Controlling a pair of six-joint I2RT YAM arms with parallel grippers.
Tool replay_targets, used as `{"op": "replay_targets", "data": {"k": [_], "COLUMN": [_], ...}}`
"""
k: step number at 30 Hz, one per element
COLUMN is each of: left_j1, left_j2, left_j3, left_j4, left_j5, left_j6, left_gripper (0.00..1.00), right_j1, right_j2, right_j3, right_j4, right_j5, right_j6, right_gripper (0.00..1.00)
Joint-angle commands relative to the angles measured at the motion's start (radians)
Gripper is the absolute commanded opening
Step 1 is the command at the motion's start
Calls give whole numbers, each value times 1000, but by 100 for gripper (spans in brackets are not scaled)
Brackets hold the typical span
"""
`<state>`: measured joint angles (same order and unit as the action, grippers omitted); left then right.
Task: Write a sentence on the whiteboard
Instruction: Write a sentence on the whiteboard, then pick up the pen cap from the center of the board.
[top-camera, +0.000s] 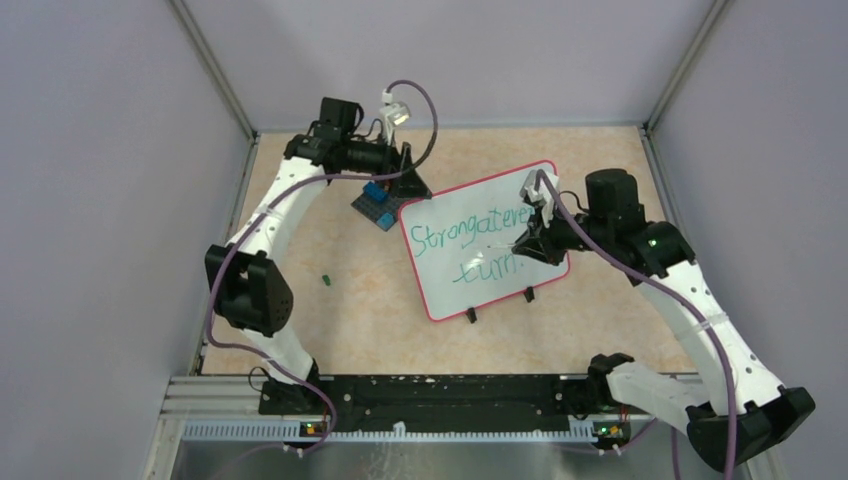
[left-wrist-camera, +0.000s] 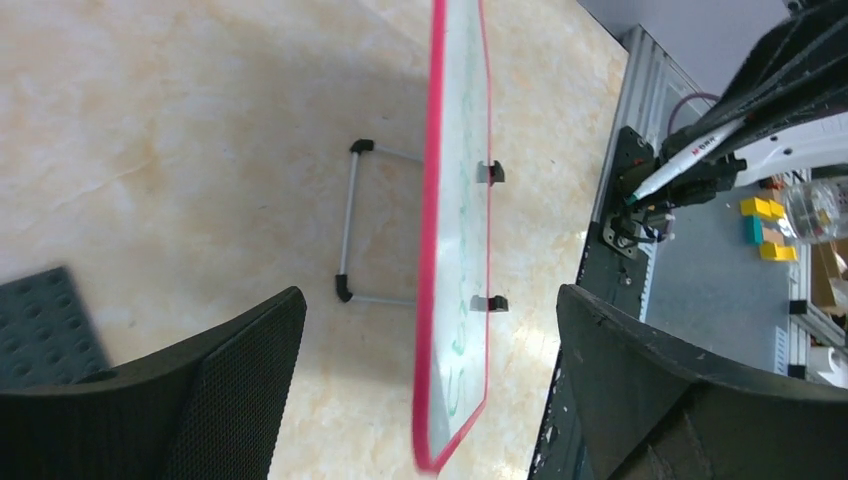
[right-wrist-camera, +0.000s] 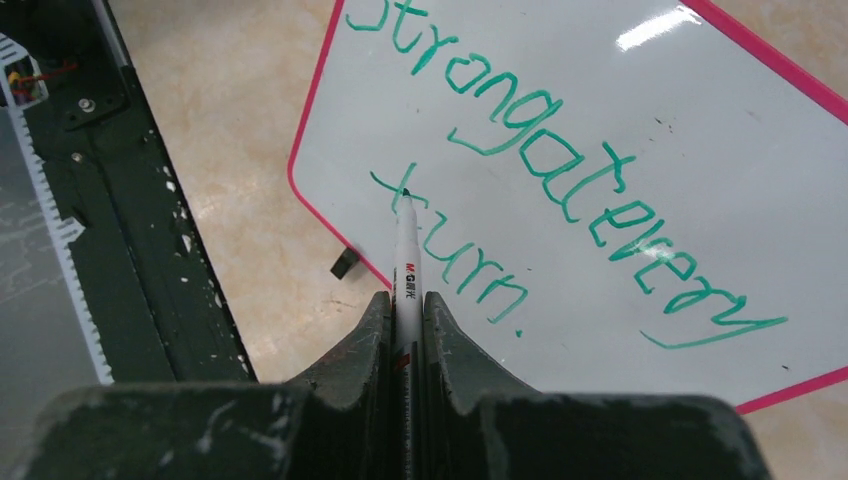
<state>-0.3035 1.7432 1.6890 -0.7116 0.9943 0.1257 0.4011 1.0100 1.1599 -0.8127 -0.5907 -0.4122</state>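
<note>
My left gripper's fingers are open and empty, so it will next move back toward my base and down onto the small green piece (top-camera: 326, 280) on the table to its left.
The whiteboard (top-camera: 450, 285) stands tilted on the table, red-rimmed, with green writing in two lines that ends in "turn." My right gripper (top-camera: 525, 240) is shut on a white marker (right-wrist-camera: 407, 250). The marker's tip is in the air, clear of the board (right-wrist-camera: 650, 130). My left gripper (top-camera: 410, 182) hovers at the board's far left corner. In the left wrist view its jaws (left-wrist-camera: 430, 300) stand wide open on either side of the board's edge (left-wrist-camera: 462, 150), touching nothing. The marker (left-wrist-camera: 690, 155) shows there too.
A small dark-grey plate with blue blocks (top-camera: 378, 205) lies just behind the board's far left corner. A small green piece (top-camera: 326, 281) lies on the table to the left. The board's wire stand (left-wrist-camera: 350, 230) props it from behind. A black rail (top-camera: 400, 390) runs along the near edge.
</note>
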Motion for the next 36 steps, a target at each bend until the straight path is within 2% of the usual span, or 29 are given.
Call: {"op": "replay_targets", "data": {"k": [1, 3, 6, 9, 11, 14, 16, 22, 28, 36], "left_j1": [136, 205, 284, 327, 339, 342, 342, 336, 330, 319], "left_j2": [-120, -156, -200, -244, -295, -372, -406, -461, -443, -369], "left_j3": [28, 25, 30, -10, -92, -251, -338, -548, -654, -698], "left_j4": [10, -33, -175, -339, -379, -381, -375, -326, -215, -123], "left_j5": [-17, -42, -95, -208, -303, -408, -470, -540, -644, -704], "left_j6": [-36, 2, 136, 272, 363, 438, 474, 581, 561, 507], "left_gripper": [99, 99, 99, 99, 99, 98, 94, 80, 72, 66], "right_j1": [-11, -11, -11, -11, -11, -11, -11, -11, -11, -11], "right_j2": [9, 14, 18, 19, 20, 19, 23, 24, 20, 18], "right_j3": [32, 10, -42, -100, -133, -172, -189, -197, -188, -185], "right_j4": [67, 87, 124, 164, 185, 216, 232, 240, 220, 202], "right_j5": [-97, -124, -142, -160, -167, -173, -179, -230, -247, -266], "right_j6": [69, 81, 97, 116, 123, 121, 122, 119, 112, 104], "right_gripper": [0, 0, 0, 0, 0, 0, 0, 0, 0, 0]}}
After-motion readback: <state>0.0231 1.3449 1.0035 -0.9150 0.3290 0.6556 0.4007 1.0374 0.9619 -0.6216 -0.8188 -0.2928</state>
